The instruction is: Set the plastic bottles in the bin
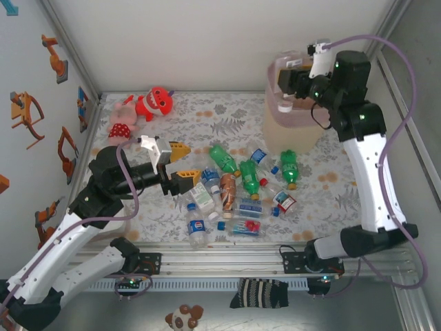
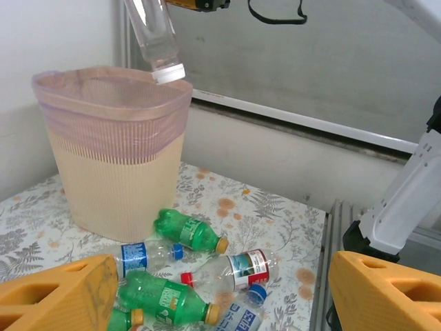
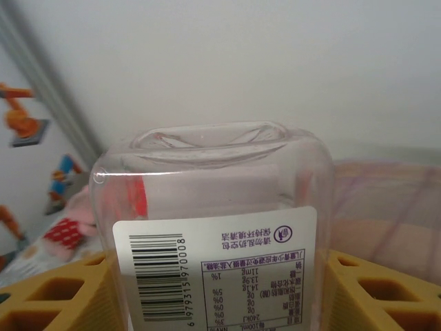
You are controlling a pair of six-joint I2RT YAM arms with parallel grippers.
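Note:
I should lower the clear squarish bottle into the bin's opening with my right gripper and let go of it there.
The bin stands at the far right, with a pink mesh rim and a beige body. My right gripper hangs over its opening, shut on a clear plastic bottle that points white cap down. Up close, that bottle sits between the yellow fingers. My left gripper hovers open at the left of the bottle pile, nothing between its fingers. Several plastic bottles lie on the mat: green ones, a brown one, clear ones. The bin stands beyond them.
Red and pink plush toys lie at the far left. Walls close in the floral mat at the back and both sides. The right arm's white link stands at the mat's right edge. A striped sock hangs below the front rail.

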